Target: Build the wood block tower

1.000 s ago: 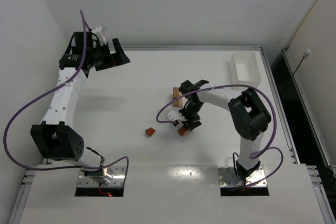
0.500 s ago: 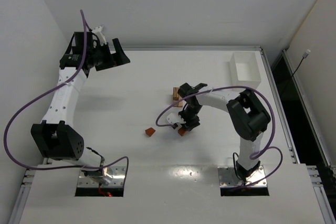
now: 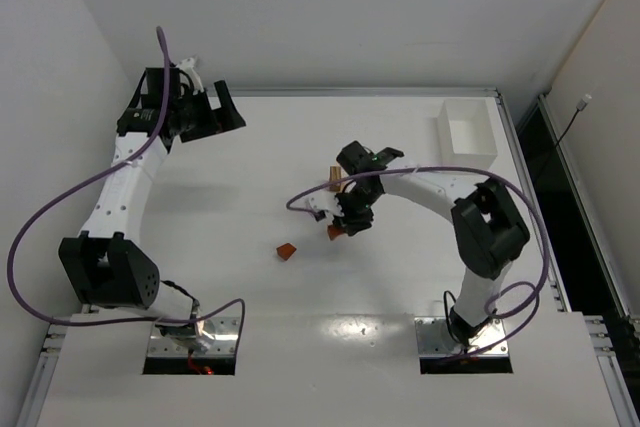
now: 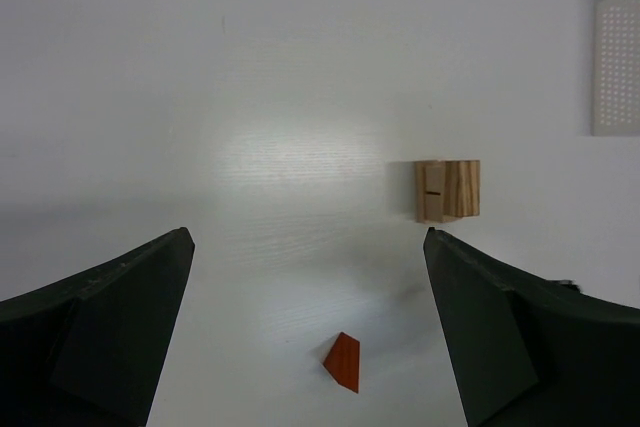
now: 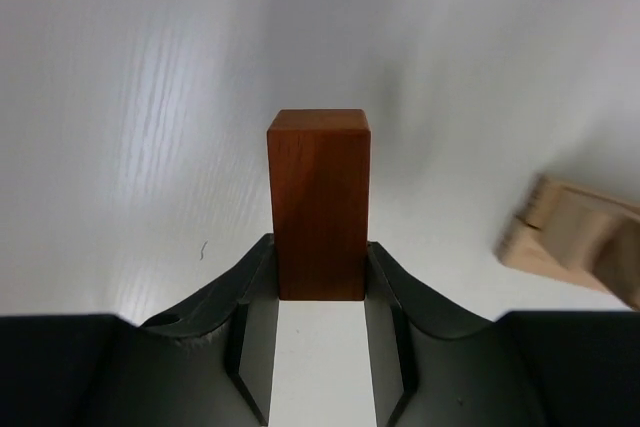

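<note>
I will next move my right gripper outward, turning it over the light tan blocks, and release the tall reddish-brown block (image 3: 335, 232) on them, because their top is clear.
A tall reddish-brown block (image 5: 318, 202) stands between the fingers of my right gripper (image 5: 318, 247), both pads pressed on its sides. In the top view the gripper (image 3: 341, 226) holds this block (image 3: 335, 232) near the table's middle. The light tan blocks (image 3: 331, 179) of the wood block tower sit just behind it and appear blurred at the right in the right wrist view (image 5: 570, 237). A small reddish wedge-shaped block (image 3: 286, 250) lies alone on the table to the left. My left gripper (image 3: 218, 112) hangs open at the far left, looking down at the wedge (image 4: 343, 361) and the tan blocks (image 4: 447, 190).
A white rectangular tray (image 3: 467, 127) stands at the back right corner of the table; its perforated side shows in the left wrist view (image 4: 615, 67). A purple cable (image 3: 310, 195) loops beside the right gripper.
My right gripper has closed on the reddish-brown block and shifted a little left and toward the tan blocks with it. The left arm has barely moved.
</note>
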You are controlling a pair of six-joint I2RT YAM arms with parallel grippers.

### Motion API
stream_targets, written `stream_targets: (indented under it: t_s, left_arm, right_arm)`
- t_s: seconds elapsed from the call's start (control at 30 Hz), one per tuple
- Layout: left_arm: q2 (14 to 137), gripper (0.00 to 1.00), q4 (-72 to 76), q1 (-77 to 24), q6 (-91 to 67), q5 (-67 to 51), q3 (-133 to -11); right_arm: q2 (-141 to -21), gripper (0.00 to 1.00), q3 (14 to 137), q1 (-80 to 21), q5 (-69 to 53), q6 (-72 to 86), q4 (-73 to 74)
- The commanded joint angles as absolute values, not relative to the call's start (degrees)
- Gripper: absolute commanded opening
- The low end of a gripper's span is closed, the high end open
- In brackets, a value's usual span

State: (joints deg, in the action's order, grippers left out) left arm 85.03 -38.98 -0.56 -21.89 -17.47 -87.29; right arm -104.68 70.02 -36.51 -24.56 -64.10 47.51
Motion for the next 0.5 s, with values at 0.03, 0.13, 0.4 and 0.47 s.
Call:
stream_targets:
  t_s: [0.03, 0.13, 0.4, 0.47]
  left_arm:
    - [79.63, 1.00, -39.29, -2.63, -23.29, -10.21, -82.55]
    - [78.40, 1.00, -39.29, -2.64, -23.29, -9.32, -80.78]
    - [77.17, 1.00, -39.29, -2.64, -23.82, -4.84, -80.16]
    - [77.17, 1.00, -39.29, -2.64, -24.35, -3.08, -80.68]
  right_arm:
    - [-98.00, 0.00, 80.13, -36.47, -28.39, -40.29, 46.93]
    - [-97.29, 0.00, 86.12, -36.47, -28.39, -28.24, 48.77]
    - [-101.16, 0.00, 97.45, -36.47, -14.86, 4.55, 48.78]
    - [-104.40, 0.00, 100.79, -36.47, -8.90, 8.68, 50.79]
